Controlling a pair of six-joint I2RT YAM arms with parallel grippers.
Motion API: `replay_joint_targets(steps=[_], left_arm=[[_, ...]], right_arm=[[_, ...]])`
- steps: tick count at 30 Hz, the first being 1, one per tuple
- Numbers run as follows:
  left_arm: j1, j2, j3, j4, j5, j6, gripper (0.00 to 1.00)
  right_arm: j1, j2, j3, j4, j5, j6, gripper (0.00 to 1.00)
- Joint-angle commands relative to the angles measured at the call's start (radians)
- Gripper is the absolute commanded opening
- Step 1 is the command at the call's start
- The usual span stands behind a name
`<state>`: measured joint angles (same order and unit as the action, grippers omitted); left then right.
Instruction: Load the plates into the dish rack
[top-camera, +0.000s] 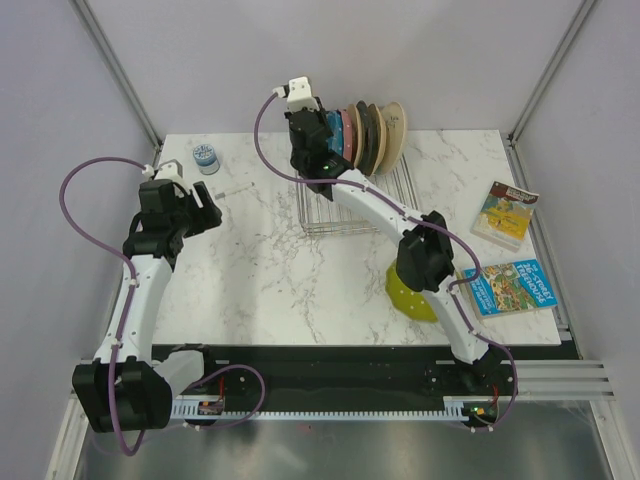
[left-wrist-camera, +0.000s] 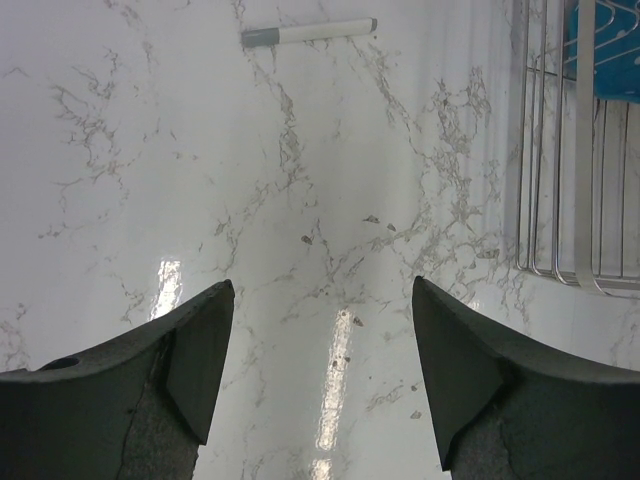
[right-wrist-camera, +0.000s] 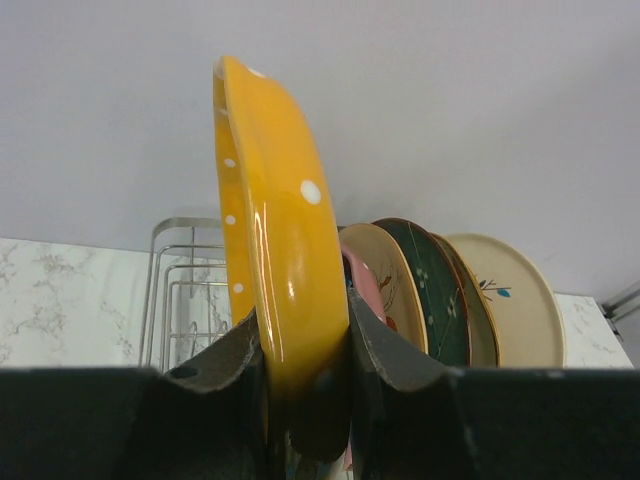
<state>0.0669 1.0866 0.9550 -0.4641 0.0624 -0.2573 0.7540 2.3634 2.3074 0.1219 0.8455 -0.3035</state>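
Observation:
The orange dotted plate (right-wrist-camera: 275, 270) is still above the empty wires next to the blue plate, so my right gripper should next move down into that gap in the rack.
My right gripper (right-wrist-camera: 300, 320) is shut on the rim of the orange dotted plate (right-wrist-camera: 275, 270) and holds it upright over the left part of the silver wire dish rack (right-wrist-camera: 175, 270). Just right of it the pink plate (right-wrist-camera: 362, 290) stands in the rack. In the top view the right gripper (top-camera: 310, 140) is at the rack (top-camera: 340, 205), next to the blue plate (top-camera: 344, 135) and the pink plate (top-camera: 352, 128). The lime green plate (top-camera: 410, 295) lies flat on the table, partly under the right arm. My left gripper (top-camera: 210, 205) is open and empty above the table, left of the rack (left-wrist-camera: 570, 200).
Beige, dark green (right-wrist-camera: 435, 290) and cream (right-wrist-camera: 515, 310) plates stand at the rack's right end. A white marker (left-wrist-camera: 310, 32) lies on the table. A small blue-lidded jar (top-camera: 206, 158) stands at the back left. Two books (top-camera: 505, 213) (top-camera: 510, 287) lie at the right.

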Motion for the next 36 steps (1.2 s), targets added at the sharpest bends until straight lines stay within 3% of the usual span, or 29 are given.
replay_joint_targets(steps=[1, 36], left_arm=[[0.005, 0.004, 0.031, 0.03, 0.008, -0.03, 0.79], [0.083, 0.002, -0.038, 0.018, 0.051, -0.057, 0.79]], right_arm=[[-0.013, -0.006, 0.081, 0.131, 0.032, 0.006, 0.0], [-0.062, 0.115, 0.041, -0.024, -0.079, 0.185, 0.0]])
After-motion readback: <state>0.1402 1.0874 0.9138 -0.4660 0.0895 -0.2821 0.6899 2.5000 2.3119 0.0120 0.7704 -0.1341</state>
